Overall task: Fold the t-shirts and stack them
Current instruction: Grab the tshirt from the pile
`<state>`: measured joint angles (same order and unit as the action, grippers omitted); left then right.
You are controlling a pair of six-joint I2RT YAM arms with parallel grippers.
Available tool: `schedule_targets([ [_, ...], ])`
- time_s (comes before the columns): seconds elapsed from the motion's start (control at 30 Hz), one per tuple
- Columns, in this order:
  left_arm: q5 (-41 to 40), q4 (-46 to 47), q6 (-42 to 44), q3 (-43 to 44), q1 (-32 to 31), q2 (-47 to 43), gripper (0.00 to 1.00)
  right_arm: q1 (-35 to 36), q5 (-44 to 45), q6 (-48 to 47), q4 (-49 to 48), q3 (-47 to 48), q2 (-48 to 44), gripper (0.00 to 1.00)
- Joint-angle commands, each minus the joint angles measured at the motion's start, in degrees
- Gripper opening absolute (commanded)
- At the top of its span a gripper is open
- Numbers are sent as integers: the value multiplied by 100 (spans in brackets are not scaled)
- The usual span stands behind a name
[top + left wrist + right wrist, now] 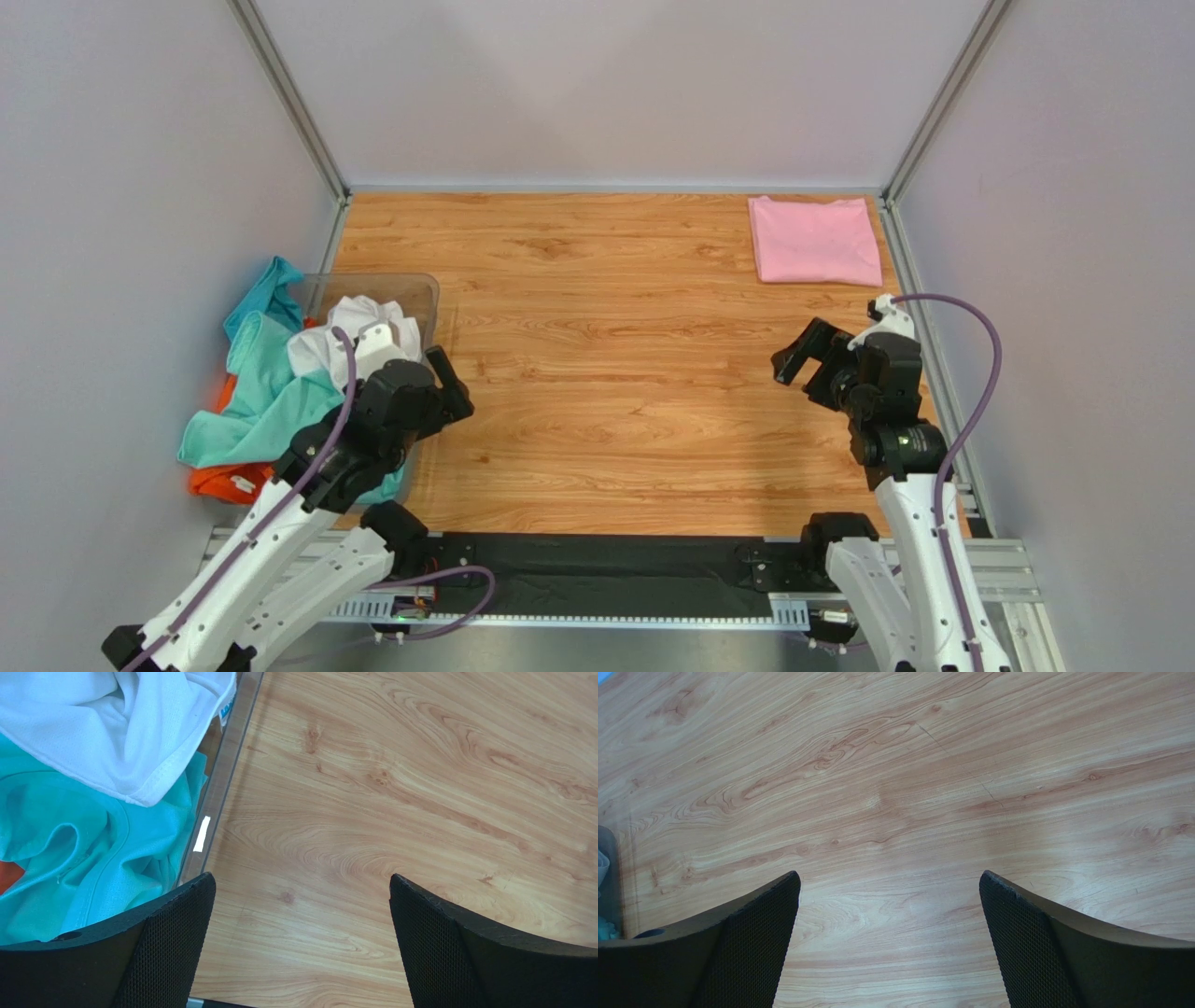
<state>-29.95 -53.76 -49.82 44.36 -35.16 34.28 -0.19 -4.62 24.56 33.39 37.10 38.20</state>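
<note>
My left gripper next swings over the bin's side and down onto the crumpled white t-shirt point(368, 314) point(133, 735), as that lies below it, left in the top view.
A pale pink t-shirt point(814, 240) lies folded at the far right of the wooden table. A white t-shirt point(376, 321) lies crumpled on top of a teal t-shirt point(255, 389) and an orange t-shirt point(225, 482) in the clear bin at the left. The white shirt point(105, 728) and teal shirt point(77, 861) fill the left of the left wrist view. My left gripper point(452, 388) is open and empty just right of the bin, over bare wood point(302, 896). My right gripper point(800, 357) is open and empty over bare wood point(889, 896) at the right.
The clear plastic bin point(421, 287) stands at the table's left edge; its wall point(224, 784) runs down the left wrist view. Grey walls and metal posts close in the table on three sides. A black rail point(603, 567) runs along the near edge.
</note>
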Motion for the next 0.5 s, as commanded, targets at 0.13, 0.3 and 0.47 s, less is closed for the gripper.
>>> schedule_targets([
  [0.13, -555, -100, -300, 644, 175, 876, 100, -17, 260, 198, -122, 78, -180, 100],
  [0.3, 161, 513, 164, 636, 1524, 1396, 100, -8, 120, 137, -297, -89, -313, 100],
  [0.47, 841, 1208, 525, 644, 2811, 1994, 100, -16, 14, 111, -289, -36, -146, 100],
])
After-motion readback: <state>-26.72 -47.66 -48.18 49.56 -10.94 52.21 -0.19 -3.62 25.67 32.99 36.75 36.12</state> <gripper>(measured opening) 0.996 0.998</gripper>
